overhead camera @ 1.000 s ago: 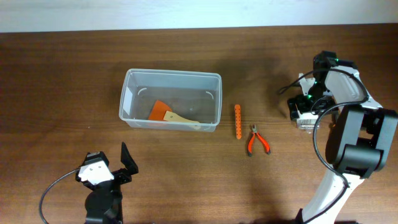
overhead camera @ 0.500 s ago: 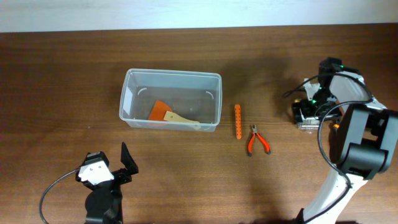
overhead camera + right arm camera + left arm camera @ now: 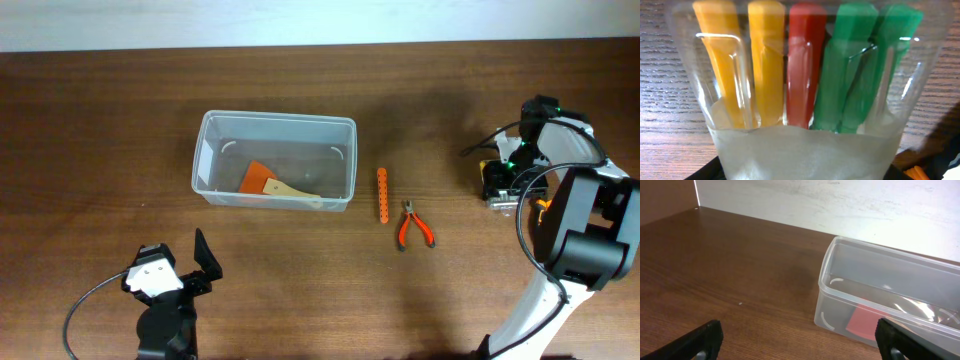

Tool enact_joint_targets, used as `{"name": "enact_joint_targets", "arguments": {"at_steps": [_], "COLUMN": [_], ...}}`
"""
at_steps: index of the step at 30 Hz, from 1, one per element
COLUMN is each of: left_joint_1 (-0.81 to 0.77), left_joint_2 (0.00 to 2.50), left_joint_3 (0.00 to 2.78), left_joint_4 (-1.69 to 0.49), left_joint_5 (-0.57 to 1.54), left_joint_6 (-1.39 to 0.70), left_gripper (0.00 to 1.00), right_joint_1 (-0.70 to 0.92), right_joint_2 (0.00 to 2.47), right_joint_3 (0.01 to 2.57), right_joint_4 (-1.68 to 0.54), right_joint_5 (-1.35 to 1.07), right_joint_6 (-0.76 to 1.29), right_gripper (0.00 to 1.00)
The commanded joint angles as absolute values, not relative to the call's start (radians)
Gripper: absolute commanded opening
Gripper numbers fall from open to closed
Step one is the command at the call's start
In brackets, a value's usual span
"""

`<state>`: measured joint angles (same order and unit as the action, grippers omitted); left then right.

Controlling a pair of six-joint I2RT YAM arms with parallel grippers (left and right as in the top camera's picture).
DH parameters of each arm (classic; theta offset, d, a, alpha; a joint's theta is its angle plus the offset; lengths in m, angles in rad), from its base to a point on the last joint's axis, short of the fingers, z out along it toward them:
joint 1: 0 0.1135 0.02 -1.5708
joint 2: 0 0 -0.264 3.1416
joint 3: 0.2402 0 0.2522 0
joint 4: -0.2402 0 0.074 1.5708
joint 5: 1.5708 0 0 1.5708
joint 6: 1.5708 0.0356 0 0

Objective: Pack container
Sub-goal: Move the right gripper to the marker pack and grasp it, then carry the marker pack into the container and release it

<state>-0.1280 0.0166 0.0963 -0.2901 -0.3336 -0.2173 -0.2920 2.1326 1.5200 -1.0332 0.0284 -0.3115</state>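
Next, my right gripper needs to rise and cross over, then lower the box onto the tub's empty bottom by its spatula, to the left in the overhead view.
The container (image 3: 275, 119) is a clear rectangular tub left of centre, holding an orange-bladed spatula (image 3: 264, 181). It also shows in the left wrist view (image 3: 890, 252), with the spatula (image 3: 865, 322) inside. My left gripper (image 3: 192, 266) is open and empty near the front edge, well short of the tub; its fingertips frame the left wrist view (image 3: 800, 340). My right gripper (image 3: 503, 186) is at the far right, shut on a small clear box of coloured bits (image 3: 800, 75) that fills its wrist view.
An orange perforated bar (image 3: 382, 195) lies just right of the tub. Red-handled pliers (image 3: 413, 225) lie beside it, toward the front. The table's back edge meets a white wall.
My right gripper has shifted a little to the right and turned, with the small box in it. The left arm and the other things have not moved.
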Motion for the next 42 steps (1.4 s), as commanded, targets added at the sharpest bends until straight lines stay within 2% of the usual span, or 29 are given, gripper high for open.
{"name": "enact_joint_targets", "arguments": {"at_steps": [1, 6, 11, 17, 24, 31, 35, 42], "left_joint_1": [-0.131, -0.131, -0.131, -0.131, -0.131, -0.131, -0.131, -0.131], "left_joint_2": [0.012, 0.012, 0.012, 0.012, 0.012, 0.012, 0.012, 0.012], "left_joint_3": [0.093, 0.093, 0.093, 0.093, 0.093, 0.093, 0.093, 0.093], "left_joint_4": [-0.292, -0.292, -0.291, -0.292, -0.292, -0.292, -0.292, -0.291], "left_joint_5": [-0.337, -0.337, -0.337, -0.337, -0.337, -0.337, -0.337, -0.337], "left_joint_6": [-0.208, -0.208, -0.208, -0.208, -0.208, -0.208, -0.208, -0.208], "left_gripper": [0.99, 0.99, 0.99, 0.99, 0.99, 0.99, 0.99, 0.99], "right_joint_1": [-0.287, -0.283, -0.245, -0.107, 0.176, 0.443, 0.608, 0.685], "right_joint_2": [2.132, 2.132, 2.132, 2.132, 2.132, 2.133, 2.135, 2.175], "right_joint_3": [1.518, 1.588, 1.771, 2.088, 2.417, 2.440, 2.424, 2.247], "right_joint_4": [-1.041, -1.081, -1.165, -1.296, -1.441, -1.481, -1.481, -1.402], "right_joint_5": [0.005, -0.028, -0.041, -0.042, -0.041, -0.041, -0.041, -0.041], "right_joint_6": [-0.306, -0.306, -0.307, -0.307, -0.319, -0.340, -0.428, -0.464], "right_gripper": [0.59, 0.59, 0.48, 0.47, 0.47, 0.48, 0.48, 0.49]}}
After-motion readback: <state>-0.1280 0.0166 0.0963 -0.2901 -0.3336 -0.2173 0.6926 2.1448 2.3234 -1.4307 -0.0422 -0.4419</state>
